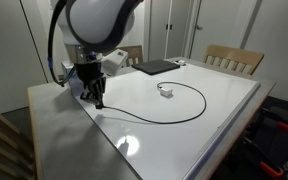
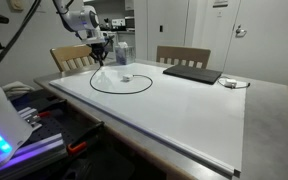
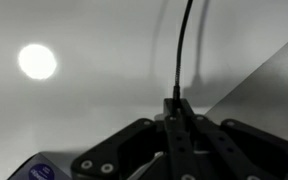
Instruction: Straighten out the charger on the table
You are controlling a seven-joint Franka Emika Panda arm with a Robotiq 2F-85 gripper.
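Observation:
The cable is still looped, so my gripper will next pull the cable's end away from the white plug block, low over the grey border (image 1: pixel 76 118), and then open.
The charger is a thin black cable (image 1: pixel 154 122) lying in a wide loop on the white table (image 1: pixel 184 140), with its small white plug block (image 1: pixel 166 91) inside the loop. It shows in both exterior views, and its loop (image 2: pixel 122 93) and plug (image 2: pixel 125 79) are near my gripper. My gripper (image 1: pixel 97 100) is low over the table at one end of the loop and shut on the cable's end. In the wrist view the cable (image 3: pixel 181 50) runs straight out from between the closed fingers (image 3: pixel 177 102).
A flat dark slab (image 1: pixel 154 67) lies at the far side of the table, also in an exterior view (image 2: pixel 192 74). Wooden chairs (image 1: pixel 234 58) (image 2: pixel 182 55) stand behind the table. The grey border (image 3: pixel 274 85) is close beside the gripper.

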